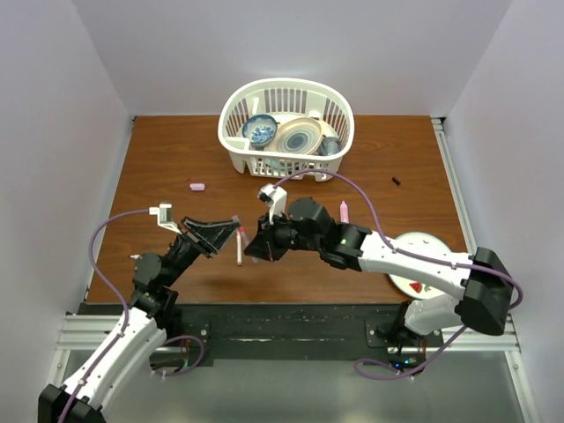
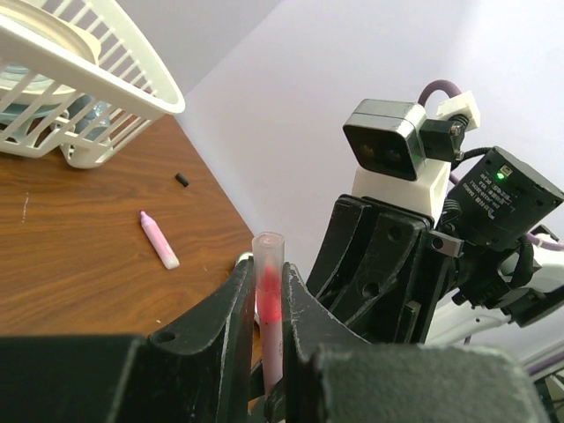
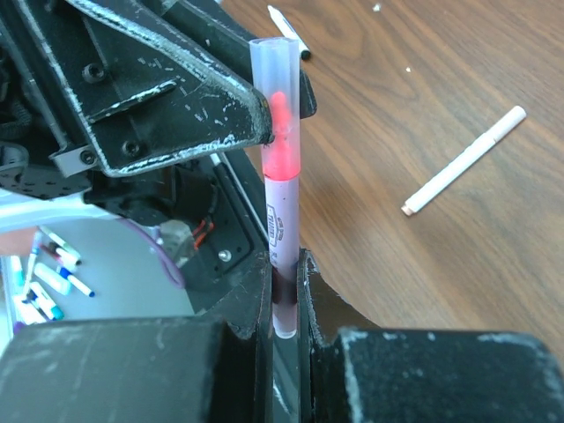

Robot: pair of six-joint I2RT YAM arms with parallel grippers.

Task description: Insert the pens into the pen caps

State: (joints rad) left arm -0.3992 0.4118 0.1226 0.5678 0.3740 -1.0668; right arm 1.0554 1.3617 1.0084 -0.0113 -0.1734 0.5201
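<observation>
The bare wood point(image 3: 522, 242) beside the white pen is below my gripper. My right gripper needs to move away from the left gripper next and go down to let go of the capped pen.
A lilac pen point(image 3: 284, 211) with a bright pink tip stands between both grippers. Its tip sits inside a clear frosted pen cap point(image 2: 268, 256). My left gripper point(image 2: 269, 275) is shut on that cap. My right gripper point(image 3: 284, 278) is shut on the pen's lower end. In the top view the two grippers meet over the table's front middle, left gripper point(image 1: 234, 229) against right gripper point(image 1: 253, 246), with the pen point(image 1: 239, 250) between them. A pink highlighter point(image 1: 344, 210) lies on the table, with a pink cap point(image 1: 197, 187) and a black cap point(image 1: 397, 181) farther off.
A white basket point(image 1: 286, 123) of bowls and plates stands at the back middle. A white plate point(image 1: 414, 256) with a coloured pattern sits under the right arm. A white pen point(image 3: 463, 161) and a white pen with a black end point(image 3: 286, 31) lie on the wood.
</observation>
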